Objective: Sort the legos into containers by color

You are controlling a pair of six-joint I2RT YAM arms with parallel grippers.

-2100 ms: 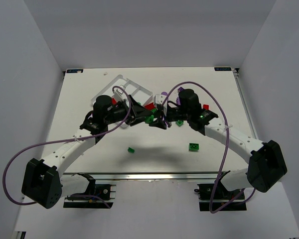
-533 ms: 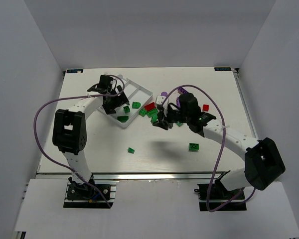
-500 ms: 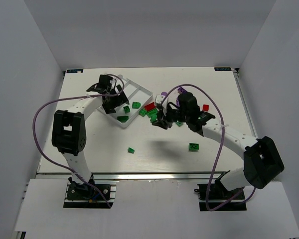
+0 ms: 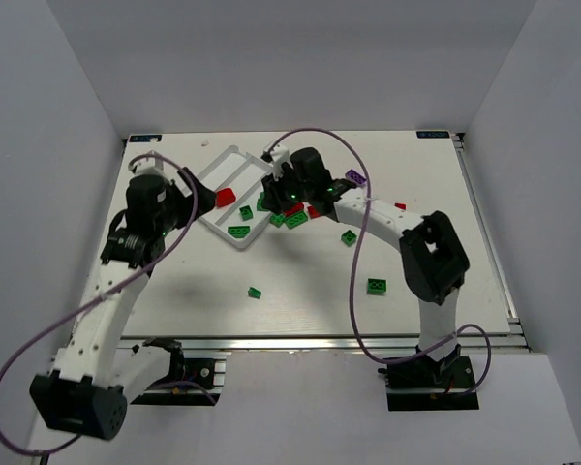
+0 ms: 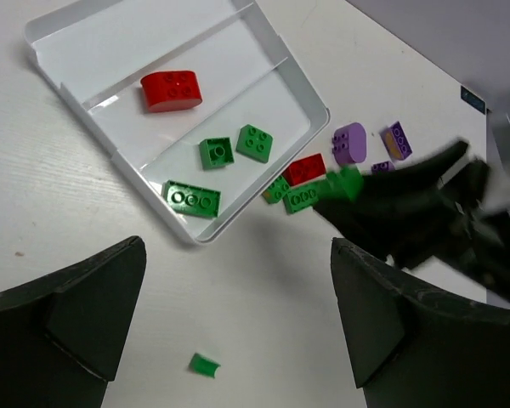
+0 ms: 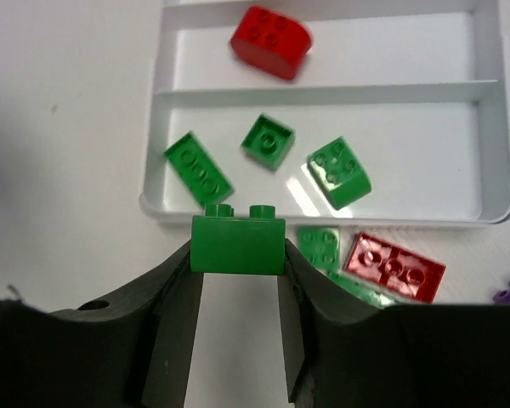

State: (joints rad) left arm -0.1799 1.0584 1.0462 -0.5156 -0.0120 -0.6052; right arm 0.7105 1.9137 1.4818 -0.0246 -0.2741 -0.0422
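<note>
The robot should next move the brick in its right gripper over the tray's near side and down to the tray's bare bottom beside the green bricks, because the brick is green too.
The white three-compartment tray (image 4: 230,153) lies at the back left. Its middle compartment holds one red rounded brick (image 6: 271,41), and the compartment nearest the loose pile holds three green bricks (image 6: 198,168). My right gripper (image 6: 238,255) is shut on a green two-stud brick (image 6: 238,245) and holds it just outside the tray's near wall (image 6: 323,215); in the top view this gripper (image 4: 283,199) is at the tray's right edge. My left gripper (image 5: 238,323) is open and empty, high above the table left of the tray (image 5: 68,93), and it shows in the top view (image 4: 199,197).
Loose bricks lie right of the tray: a red flat one (image 6: 394,266), green ones (image 6: 320,245), purple ones (image 5: 350,142). Further out are a green brick (image 4: 377,286), a small green piece (image 4: 256,292), another green (image 4: 350,237), a small red (image 4: 400,206).
</note>
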